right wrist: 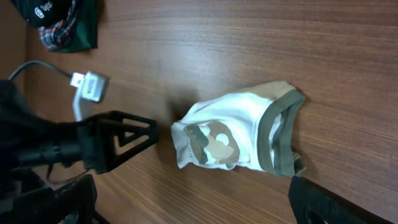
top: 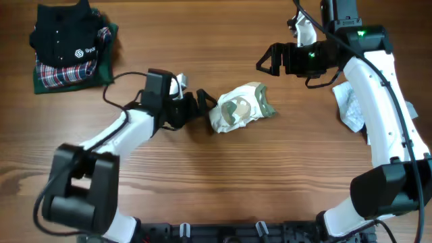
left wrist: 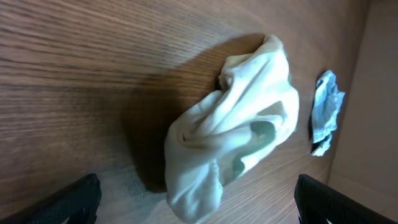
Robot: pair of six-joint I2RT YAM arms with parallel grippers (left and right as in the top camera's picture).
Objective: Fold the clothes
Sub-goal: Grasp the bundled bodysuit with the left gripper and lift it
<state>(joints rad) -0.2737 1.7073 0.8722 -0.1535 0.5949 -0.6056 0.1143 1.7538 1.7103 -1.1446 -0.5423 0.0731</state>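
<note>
The left gripper goes to the right in the overhead view next, onto the white garment's bunched end, in front of its open fingers.
A small crumpled white garment with a camouflage print and olive trim (top: 237,108) lies on the wooden table near the centre. It also shows in the left wrist view (left wrist: 233,137) and in the right wrist view (right wrist: 233,134). My left gripper (top: 204,108) is open, low at the table, its fingers just left of the garment, holding nothing. My right gripper (top: 264,62) is open and empty, raised above and to the right of the garment.
A stack of folded clothes (top: 71,44), dark on top with plaid and green below, sits at the far left corner. A light patterned cloth (top: 351,104) lies at the right, partly under the right arm; it also shows in the left wrist view (left wrist: 324,112).
</note>
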